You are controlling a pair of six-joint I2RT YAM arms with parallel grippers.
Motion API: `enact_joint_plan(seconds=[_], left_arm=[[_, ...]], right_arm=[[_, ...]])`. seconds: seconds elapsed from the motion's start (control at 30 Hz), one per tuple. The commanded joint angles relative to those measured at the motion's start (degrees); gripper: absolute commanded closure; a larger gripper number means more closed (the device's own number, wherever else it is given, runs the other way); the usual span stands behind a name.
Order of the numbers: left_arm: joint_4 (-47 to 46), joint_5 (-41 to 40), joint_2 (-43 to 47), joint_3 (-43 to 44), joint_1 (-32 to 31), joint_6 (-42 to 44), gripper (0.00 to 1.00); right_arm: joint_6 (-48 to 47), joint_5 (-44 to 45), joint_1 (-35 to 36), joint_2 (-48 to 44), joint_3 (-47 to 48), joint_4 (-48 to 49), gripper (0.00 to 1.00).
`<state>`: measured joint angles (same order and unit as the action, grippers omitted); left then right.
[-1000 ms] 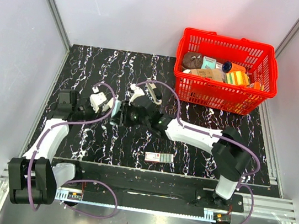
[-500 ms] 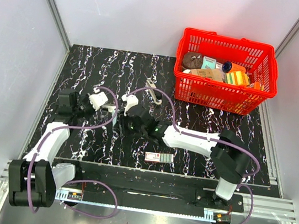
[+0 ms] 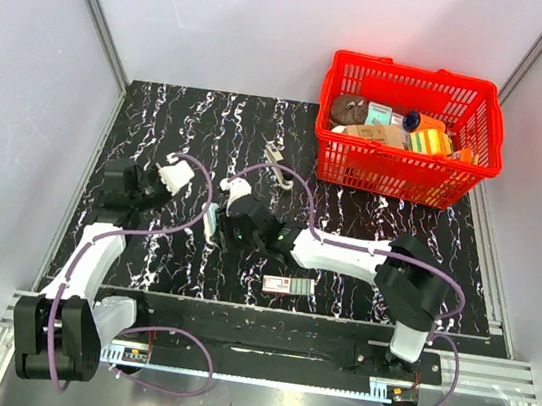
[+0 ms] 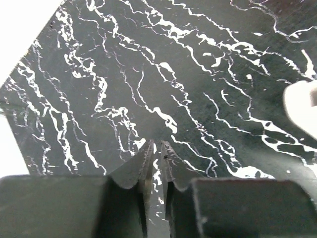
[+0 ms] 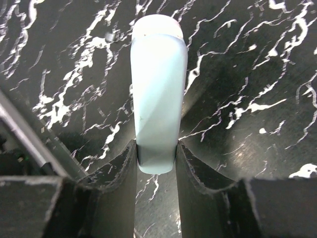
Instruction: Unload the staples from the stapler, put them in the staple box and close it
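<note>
Next, my right gripper moves down and to its left in the top view and releases the stick (image 3: 210, 223) there, since clear mat lies below it that way.
My right gripper (image 3: 219, 224) (image 5: 156, 148) is shut on one end of a pale blue-white short stick (image 5: 157, 89) (image 3: 210, 223), held low over the black marbled mat with its far end pointing away from me. My left gripper (image 3: 157, 190) (image 4: 156, 145) is shut and empty, hovering over bare mat at the left. A slim dark and silvery object that looks like the stapler (image 3: 277, 161) lies alone on the mat behind the right arm, apart from both grippers. Its details are too small to tell.
A red basket (image 3: 403, 163) full of items stands at the back right. A small flat box with a red-white label (image 3: 288, 285) lies near the front edge. A blurred grey bar (image 5: 29, 134) crosses the left of the right wrist view. Purple cables loop over the mat.
My left gripper has drawn back to the left, away from the right gripper. My right gripper has moved a little nearer and lower, still holding the pale stick.
</note>
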<state>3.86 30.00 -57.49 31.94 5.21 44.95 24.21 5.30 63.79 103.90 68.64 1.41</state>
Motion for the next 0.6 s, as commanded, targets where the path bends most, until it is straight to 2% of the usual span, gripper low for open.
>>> enact_joint_plan(seconds=[0.0,0.07,0.13,0.3,0.5,0.53,0.57], left_arm=[[4.0,4.4,-0.5,5.2,0.6,-7.6,0.77],[6.0,6.5,-1.6,7.1,1.7,-11.5,0.63],[8.8,8.3,-3.6,9.7,3.4,-15.0,0.55],[14.3,16.8,-9.6,17.3,11.6,-23.7,0.49],[16.3,18.2,-11.7,20.5,14.6,-26.7,0.48],[16.0,18.2,-11.2,20.2,14.5,-26.8,0.48],[15.8,18.1,-11.0,19.8,14.5,-27.1,0.47]], right_arm=[[-2.5,7.7,0.2,4.8,9.7,-5.9,1.0],[-3.3,8.7,-0.3,9.5,16.1,-13.2,1.0],[-3.0,8.7,-0.7,14.2,22.6,-20.3,1.0],[-1.4,7.1,-0.7,21.6,33.8,-30.9,1.0],[0.7,4.6,-0.7,30.6,49.0,-45.2,1.0],[0.9,3.8,-0.7,31.6,51.0,-46.7,0.98],[1.2,2.8,-0.7,32.8,53.1,-47.8,0.89]])
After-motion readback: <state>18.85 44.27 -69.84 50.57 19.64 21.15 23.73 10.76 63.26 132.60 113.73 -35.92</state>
